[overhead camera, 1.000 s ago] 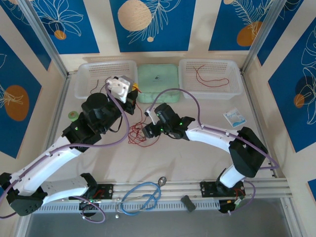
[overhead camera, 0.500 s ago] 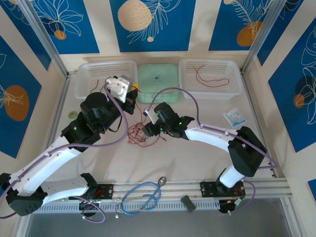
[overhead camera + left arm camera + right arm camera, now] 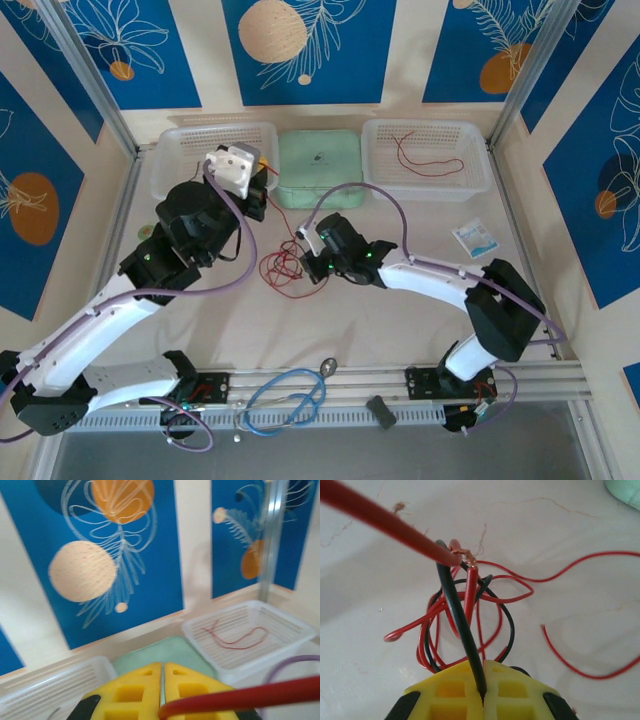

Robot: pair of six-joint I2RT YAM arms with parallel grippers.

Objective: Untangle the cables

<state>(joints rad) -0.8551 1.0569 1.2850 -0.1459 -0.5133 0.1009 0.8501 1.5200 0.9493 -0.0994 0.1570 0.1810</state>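
The black cable runs into the tangle (image 3: 281, 269), so my right gripper should pull it away toward the packet next. Then it should let go of the cable.
The cables lie as a tangle (image 3: 281, 269) of thin red and black wires at mid table; the tangle (image 3: 465, 620) also fills the middle of the right wrist view. My right gripper (image 3: 306, 264) sits at the tangle's right edge. Seen from its wrist, the right gripper (image 3: 484, 666) is shut on a black cable (image 3: 457, 610) that rises from the heap. My left gripper (image 3: 262, 182) is raised behind the tangle, near the baskets. There the left gripper (image 3: 163, 666) is shut, and a red cable (image 3: 240, 697) runs from its closed fingers off to the right.
A white basket (image 3: 170, 160) stands at the back left, a pale green box (image 3: 320, 165) in the middle, and a second basket (image 3: 475, 140) holding one red cable (image 3: 430, 160) at the back right. A light-blue looped cable (image 3: 290, 395) lies by the near rail, a small packet (image 3: 473, 238) at right.
My right gripper has shut on the black cable at the tangle's edge. The left arm has drawn back and to the left with the red cable, pulling the tangle slightly.
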